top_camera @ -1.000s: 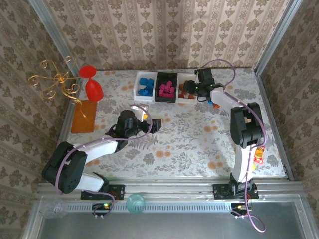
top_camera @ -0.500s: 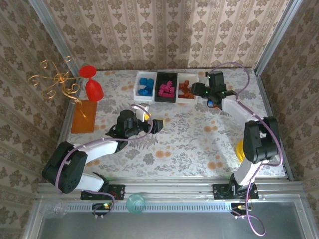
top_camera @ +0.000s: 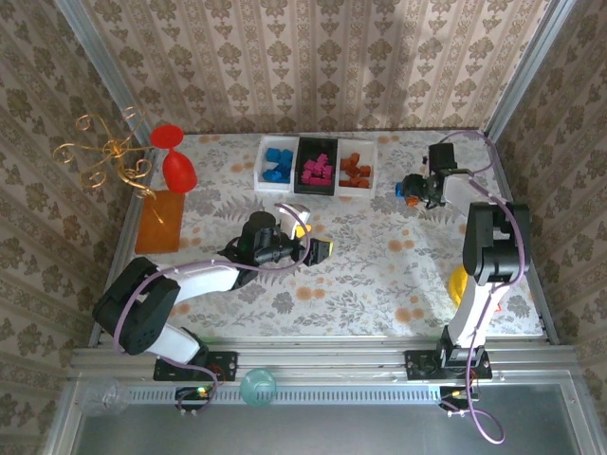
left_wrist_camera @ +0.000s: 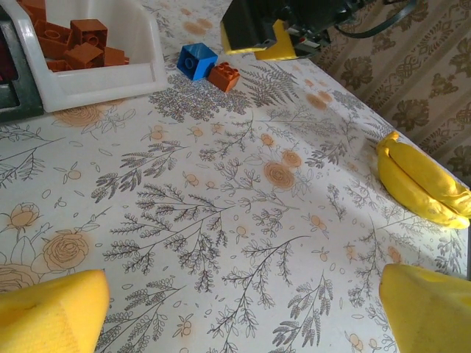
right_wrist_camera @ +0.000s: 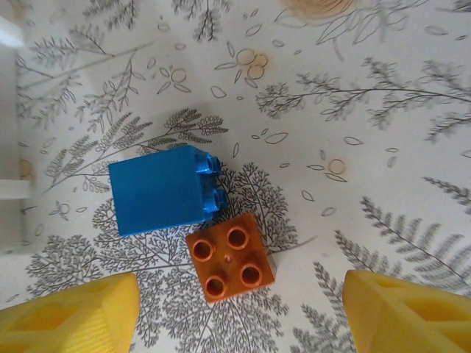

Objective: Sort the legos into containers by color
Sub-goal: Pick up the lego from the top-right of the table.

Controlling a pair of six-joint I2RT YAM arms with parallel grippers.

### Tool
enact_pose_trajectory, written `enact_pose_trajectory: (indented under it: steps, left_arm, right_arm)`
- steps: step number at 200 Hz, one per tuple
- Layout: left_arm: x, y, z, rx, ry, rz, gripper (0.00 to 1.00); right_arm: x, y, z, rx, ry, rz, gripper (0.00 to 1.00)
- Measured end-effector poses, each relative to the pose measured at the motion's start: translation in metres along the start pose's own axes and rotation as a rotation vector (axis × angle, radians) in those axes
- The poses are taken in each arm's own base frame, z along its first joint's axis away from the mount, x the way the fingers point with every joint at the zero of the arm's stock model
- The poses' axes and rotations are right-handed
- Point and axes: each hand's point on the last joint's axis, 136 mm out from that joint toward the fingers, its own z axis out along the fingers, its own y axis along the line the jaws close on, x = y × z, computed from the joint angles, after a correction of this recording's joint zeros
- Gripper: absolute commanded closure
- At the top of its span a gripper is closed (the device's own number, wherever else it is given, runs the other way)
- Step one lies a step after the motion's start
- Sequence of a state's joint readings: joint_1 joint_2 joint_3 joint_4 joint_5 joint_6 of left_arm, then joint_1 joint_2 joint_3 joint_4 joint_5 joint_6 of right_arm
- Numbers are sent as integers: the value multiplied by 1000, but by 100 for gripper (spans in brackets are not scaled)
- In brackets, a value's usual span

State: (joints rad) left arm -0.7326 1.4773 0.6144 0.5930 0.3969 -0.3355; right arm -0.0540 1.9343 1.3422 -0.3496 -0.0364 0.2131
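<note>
My right gripper moves down around the orange brick [right_wrist_camera: 230,257] next, one finger to each side, then closes on it.
Three containers stand in a row at the back: a white bin [top_camera: 276,163] of blue legos, a black bin [top_camera: 316,167] of pink ones and a white bin [top_camera: 357,172] of orange ones. Two loose legos lie right of them: a blue brick [right_wrist_camera: 162,189] on its side and an orange brick [right_wrist_camera: 230,257] studs up, touching at a corner. My right gripper [right_wrist_camera: 239,323] hovers over them, open, holding nothing. My left gripper [left_wrist_camera: 235,309] is open above bare tablecloth mid-table. In its view are the orange bin [left_wrist_camera: 96,70], both loose legos [left_wrist_camera: 196,60] and the right gripper [left_wrist_camera: 268,33].
A red goblet [top_camera: 174,156], a gold wire ornament [top_camera: 104,156] and a flat orange mat [top_camera: 158,221] occupy the back left. A yellow object [left_wrist_camera: 423,184] lies by the right arm's base [top_camera: 458,284]. Patterned walls close in the table on three sides.
My right gripper has swung right from over the orange bin, opened wider, and now hangs over the two loose legos. My left gripper has moved right toward the middle of the table.
</note>
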Motion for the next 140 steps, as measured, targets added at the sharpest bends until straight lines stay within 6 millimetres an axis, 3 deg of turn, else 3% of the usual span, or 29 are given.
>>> enact_pose_trajectory:
  steps: [84,140]
  left_arm:
    - [5,7,0,-37,19,11,4]
    - [5,8,0,-41,18,12,4]
  right_arm:
    - [19,4,27,13,126,-107,40]
    - [13,6,38,24,151,-135,51]
